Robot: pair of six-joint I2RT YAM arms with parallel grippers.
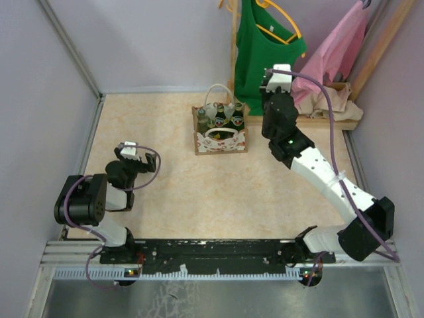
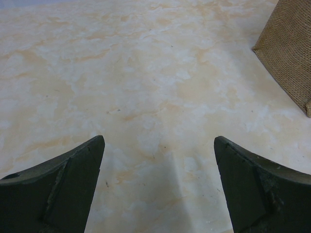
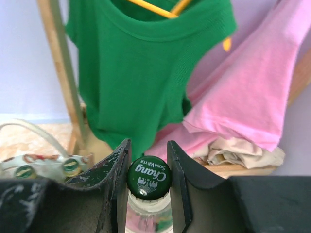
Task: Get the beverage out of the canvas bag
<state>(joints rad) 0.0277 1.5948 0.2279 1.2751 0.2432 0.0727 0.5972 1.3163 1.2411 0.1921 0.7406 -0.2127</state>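
Observation:
The clear bottle, already out beside the canvas bag, comes down onto the bare table beside the bag next, as my right gripper tilts downward.
The canvas bag (image 1: 220, 138) stands at the back middle of the table, tan with white handles and a patterned front. Several green-capped bottles (image 1: 219, 116) stand in it. My right gripper (image 3: 148, 145) is shut on the neck of a clear bottle with a green "Chang Soda Water" cap (image 3: 148, 177). It holds the bottle to the right of the bag; in the top view the gripper (image 1: 270, 91) hides the bottle. The bag's rim and two caps (image 3: 72, 166) show at the lower left of the right wrist view. My left gripper (image 2: 159, 145) is open and empty above bare table, left of the bag (image 2: 291, 53).
A green shirt (image 1: 265, 46) and a pink shirt (image 1: 341, 50) hang on a wooden rack (image 1: 233, 40) behind and to the right of the bag. Beige cloth (image 1: 331, 103) lies on the rack's base. Lilac walls close in the table.

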